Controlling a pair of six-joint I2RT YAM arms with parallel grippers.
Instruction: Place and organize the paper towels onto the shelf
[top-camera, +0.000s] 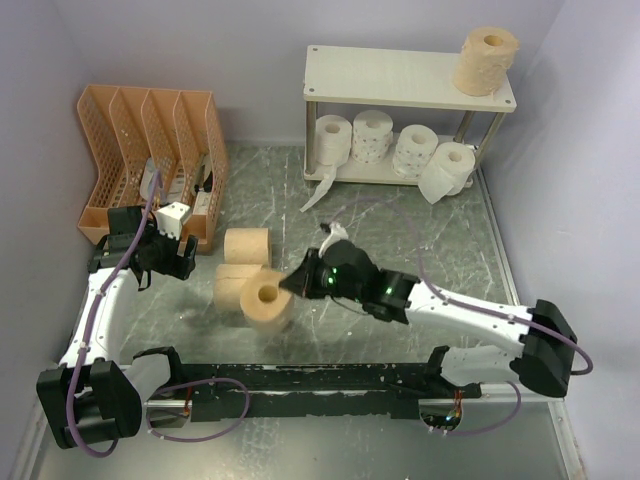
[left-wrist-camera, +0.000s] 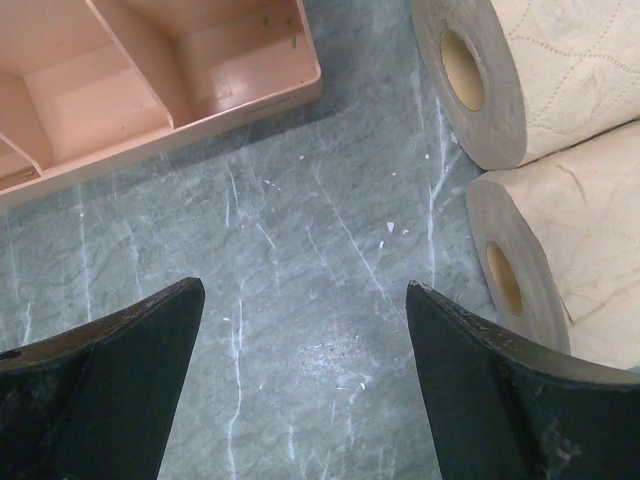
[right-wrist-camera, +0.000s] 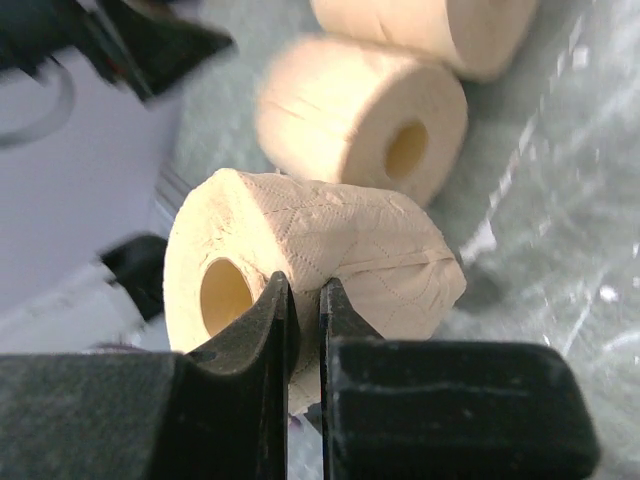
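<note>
My right gripper's roll next goes up and outward onto the shelf's top board beside the tan roll for release, as that part is still bare.
The shelf stands at the back right. One tan roll sits on its top board; four white rolls stand on the lower board, two trailing loose sheets. My right gripper is shut on the wall of a tan roll, also seen in the right wrist view, pinched between the fingers and held above the table. Two more tan rolls lie on the table behind it, also in the left wrist view. My left gripper is open and empty above bare table.
An orange slotted file organizer stands at the back left, just behind my left gripper; its corner shows in the left wrist view. Grey walls close in the left, back and right sides. The table is grey marble.
</note>
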